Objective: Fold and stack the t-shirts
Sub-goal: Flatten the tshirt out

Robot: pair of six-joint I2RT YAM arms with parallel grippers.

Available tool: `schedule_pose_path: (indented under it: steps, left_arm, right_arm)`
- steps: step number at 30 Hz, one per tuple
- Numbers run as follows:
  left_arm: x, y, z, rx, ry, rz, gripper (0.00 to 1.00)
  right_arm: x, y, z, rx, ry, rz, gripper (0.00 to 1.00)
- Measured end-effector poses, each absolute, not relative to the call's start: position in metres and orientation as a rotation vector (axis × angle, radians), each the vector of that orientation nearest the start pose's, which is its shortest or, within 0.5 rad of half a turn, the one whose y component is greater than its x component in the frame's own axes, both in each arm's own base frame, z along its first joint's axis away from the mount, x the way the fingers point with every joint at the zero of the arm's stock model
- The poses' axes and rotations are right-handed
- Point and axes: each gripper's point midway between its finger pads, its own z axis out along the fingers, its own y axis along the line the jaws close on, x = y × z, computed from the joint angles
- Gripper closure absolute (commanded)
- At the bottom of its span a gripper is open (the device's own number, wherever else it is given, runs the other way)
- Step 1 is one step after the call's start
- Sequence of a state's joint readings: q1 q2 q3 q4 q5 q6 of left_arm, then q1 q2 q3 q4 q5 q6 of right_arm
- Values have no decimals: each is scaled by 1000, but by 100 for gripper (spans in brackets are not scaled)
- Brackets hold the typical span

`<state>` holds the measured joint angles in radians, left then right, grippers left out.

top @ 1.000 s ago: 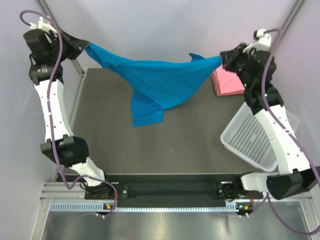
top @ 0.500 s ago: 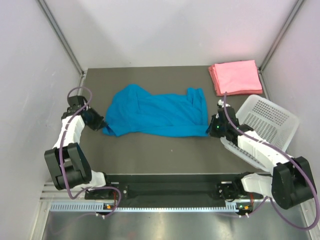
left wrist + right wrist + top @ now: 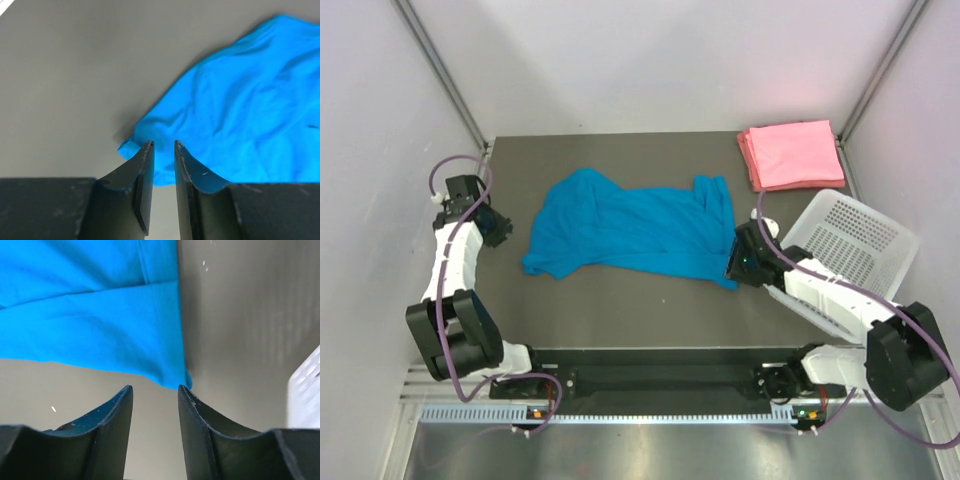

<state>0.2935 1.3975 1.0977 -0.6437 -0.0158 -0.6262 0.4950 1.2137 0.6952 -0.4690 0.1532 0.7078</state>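
Observation:
My right gripper will next move its turning fingers outward and down to the flap's far corner (image 3: 727, 254) (image 3: 171, 287), because they are short of it.
A bright blue t-shirt (image 3: 630, 235) lies spread and wrinkled on the dark table, sleeves toward the left. The same blue t-shirt (image 3: 240, 100) fills the upper right of the left wrist view. My left gripper (image 3: 500, 229) sits just left of the shirt's left edge, slightly open (image 3: 163, 145), with nothing between its fingers. My right gripper (image 3: 732, 268) is at the shirt's lower right corner (image 3: 170, 372), open (image 3: 155, 388), the cloth lying just past its tips. Pink folded t-shirts (image 3: 788, 155) are stacked at the back right.
A white perforated basket (image 3: 855, 250) lies tilted at the right edge, under and beside the right arm. Metal frame posts (image 3: 445, 75) rise at the back corners. Bare table (image 3: 620, 310) runs along the front of the shirt.
The shirt, held stretched in the air between both grippers a second ago, was lowered flat onto the table. Both grippers have since opened and let go; the left one drew back leftward.

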Motion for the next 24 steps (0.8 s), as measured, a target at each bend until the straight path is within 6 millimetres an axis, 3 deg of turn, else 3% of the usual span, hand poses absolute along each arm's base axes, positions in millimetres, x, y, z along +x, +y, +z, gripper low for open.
schedule_pose_path:
  steps: [2, 5, 10, 13, 17, 20, 24]
  left_arm:
    - [344, 76, 146, -1094, 2237, -157, 72]
    - [351, 50, 146, -1022, 2260, -294, 74]
    - [331, 7, 114, -1014, 2375, -430, 71]
    - [324, 1, 106, -1045, 2398, -434, 64]
    - [326, 0, 112, -1074, 2358, -461, 64]
    - [322, -5, 113, -1088, 2345, -493, 64]
    - [321, -7, 112, -1098, 2346, -508, 64]
  right_arm:
    - [246, 138, 63, 379, 2564, 258, 58]
    - [257, 143, 65, 433, 2565, 222, 60]
    - [288, 148, 76, 582, 2535, 137, 59]
    - [298, 149, 80, 721, 2527, 89, 59]
    - [309, 145, 80, 918, 2527, -24, 62]
    - [315, 145, 71, 1034, 2542, -78, 63]
    - [306, 140, 52, 1157, 2565, -150, 60]
